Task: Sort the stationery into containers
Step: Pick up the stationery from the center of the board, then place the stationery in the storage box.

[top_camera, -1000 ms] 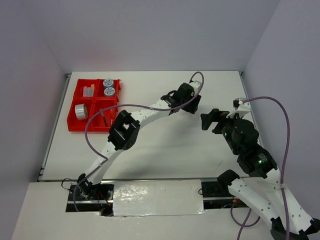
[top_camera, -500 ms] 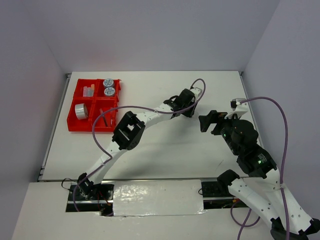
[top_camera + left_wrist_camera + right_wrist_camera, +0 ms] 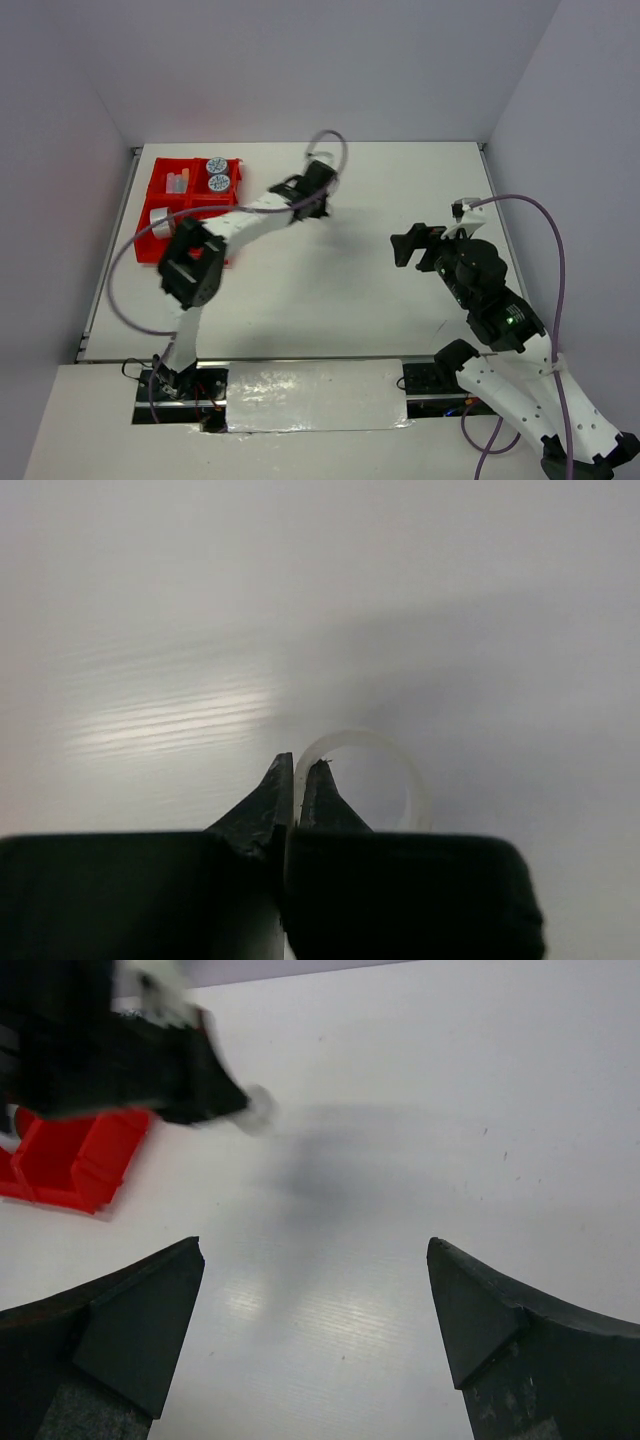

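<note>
I will next swing my left gripper to the left in the top view, over the red tray beside the silver tape roll, because that section of the tray already holds tape.
My left gripper is shut on the wall of a clear tape roll, whose ring sticks out to the right of the fingertips. From above, the left gripper hangs over the table just right of the red tray. The tray holds two blue-lidded tubs, pale short markers and a silver tape roll. The left arm's elbow covers the tray's near right compartment. My right gripper stands open over bare table, with nothing between its fingers. In the right wrist view the held tape roll shows blurred beside the tray.
The white table is walled at the back and on both sides. The left arm stretches diagonally from the near left across the tray's near corner. A purple cable loops above the right arm.
The left gripper has shut on the clear tape roll and swung left with it, from mid-table toward the red tray. The right gripper has drifted slightly left, still open.
</note>
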